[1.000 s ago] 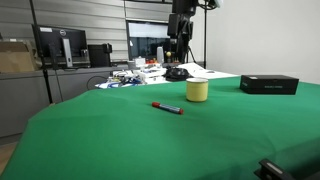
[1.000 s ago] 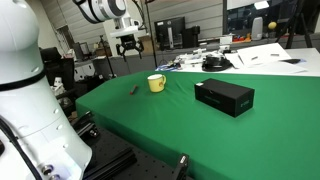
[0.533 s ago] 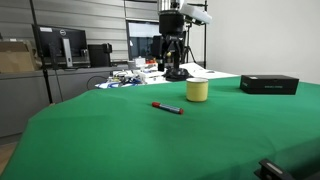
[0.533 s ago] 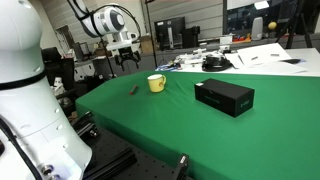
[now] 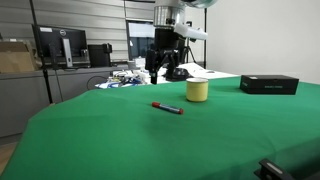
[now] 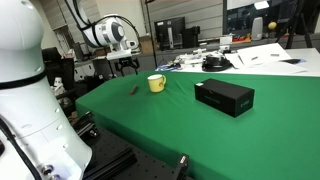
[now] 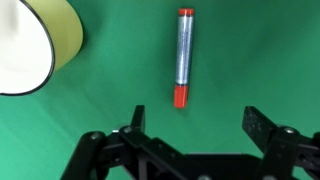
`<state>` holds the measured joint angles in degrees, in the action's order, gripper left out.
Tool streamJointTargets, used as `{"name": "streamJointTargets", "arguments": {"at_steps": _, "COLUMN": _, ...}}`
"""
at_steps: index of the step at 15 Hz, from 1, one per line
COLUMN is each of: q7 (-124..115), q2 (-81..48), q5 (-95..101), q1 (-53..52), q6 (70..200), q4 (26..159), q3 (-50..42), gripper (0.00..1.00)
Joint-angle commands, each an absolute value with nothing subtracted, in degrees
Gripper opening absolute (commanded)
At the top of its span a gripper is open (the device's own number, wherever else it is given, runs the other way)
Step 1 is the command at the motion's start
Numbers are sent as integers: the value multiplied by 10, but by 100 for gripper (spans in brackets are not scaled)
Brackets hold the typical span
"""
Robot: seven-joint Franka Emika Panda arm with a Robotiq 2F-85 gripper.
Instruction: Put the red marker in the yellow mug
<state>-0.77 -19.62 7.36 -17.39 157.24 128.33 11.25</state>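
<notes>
I will next bring my open gripper down onto the red marker's grey body (image 5: 168, 108) (image 7: 183, 63) and close it, because the marker lies lengthwise in line with the gap between my fingers.
The red marker (image 5: 167, 107) lies flat on the green table, also seen small in an exterior view (image 6: 134, 90). In the wrist view it (image 7: 182, 55) lies lengthwise above my jaws. The pale-yellow mug (image 5: 197, 90) stands upright next to it, also in an exterior view (image 6: 156, 83) and at the wrist view's top left (image 7: 30, 45). My gripper (image 5: 160, 67) hangs high above the table over the marker area, also in an exterior view (image 6: 124, 63). Its jaws (image 7: 198, 125) are open and empty.
A flat black box (image 5: 269, 84) lies on the green table (image 5: 130, 140), also in an exterior view (image 6: 223, 96). Papers, cables and monitors clutter the desks behind. A white robot body (image 6: 25, 100) fills the near side of an exterior view.
The arm has swung down and sideways over the table toward the marker. Marker and mug have not moved.
</notes>
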Motion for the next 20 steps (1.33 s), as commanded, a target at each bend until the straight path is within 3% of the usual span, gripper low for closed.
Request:
{"name": "streamJointTargets", "arguments": {"at_steps": 1, "q7": -23, "q2": -222, "q5": 99, "q1": -186, "q6": 1600, "q4": 1284, "q3": 97, "gripper": 100}}
{"name": "streamJointTargets", "arguments": {"at_steps": 20, "q7": -38, "q2": -274, "q5": 80, "q1": -193, "q6": 1629, "q4": 1278, "q3": 82, "gripper": 100}}
